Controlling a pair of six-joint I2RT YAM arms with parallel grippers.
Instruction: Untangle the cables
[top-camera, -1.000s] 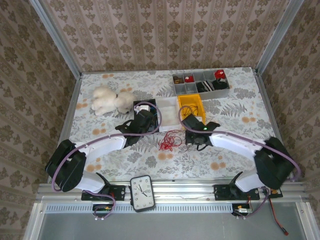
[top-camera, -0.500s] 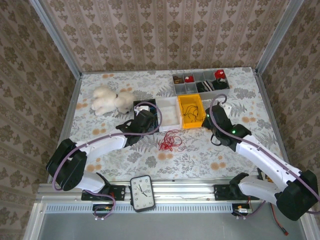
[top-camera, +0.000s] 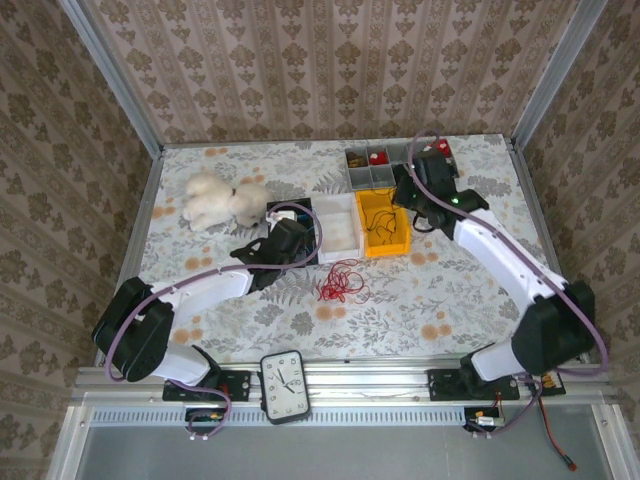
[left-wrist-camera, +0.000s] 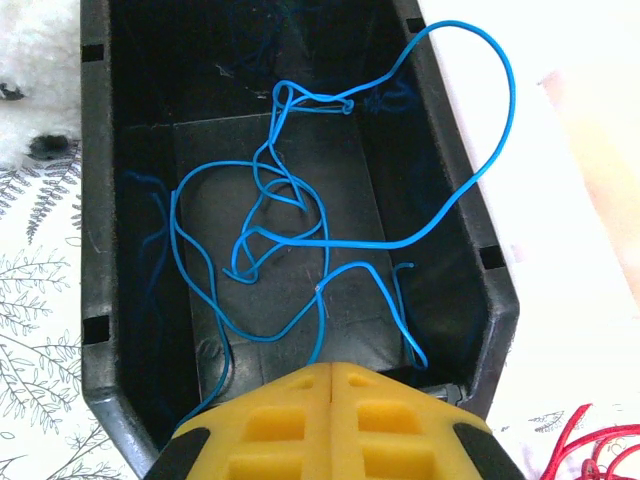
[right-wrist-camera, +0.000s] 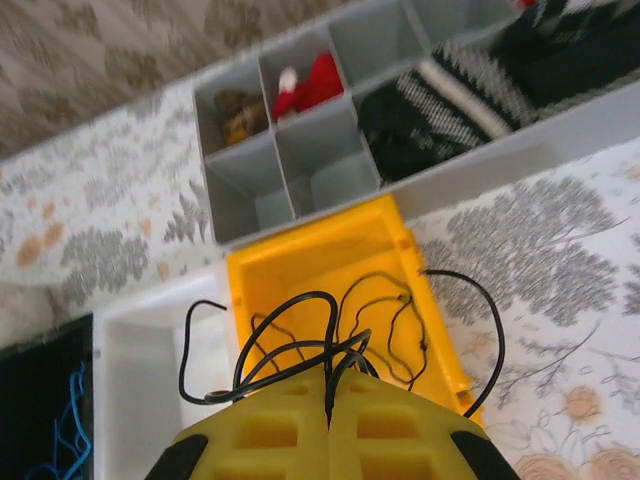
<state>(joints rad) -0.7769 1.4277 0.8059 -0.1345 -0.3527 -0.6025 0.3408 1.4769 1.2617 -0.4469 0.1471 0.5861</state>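
The robot's right gripper will go down over the yellow bin below it and let go of the dark cable, because the cable's loops already hang into that bin.
A blue cable lies tangled in the black bin, one loop hanging over its right rim. My left gripper hovers shut at the bin's near end, and a blue strand runs under its tips. My right gripper is shut on a dark cable, whose loops dangle into the yellow bin; one end arcs out over the right wall. From above, that gripper hangs over the yellow bin. A red cable lies bunched on the table in front of the bins.
A white bin sits between the black and yellow ones. A grey compartment organiser with small items stands behind them. A white plush toy lies at the back left. A clock rests on the near rail.
My right arm has swung from beside the red cable to the right and back over the yellow bin, carrying the dark cable. The left arm has stayed put.
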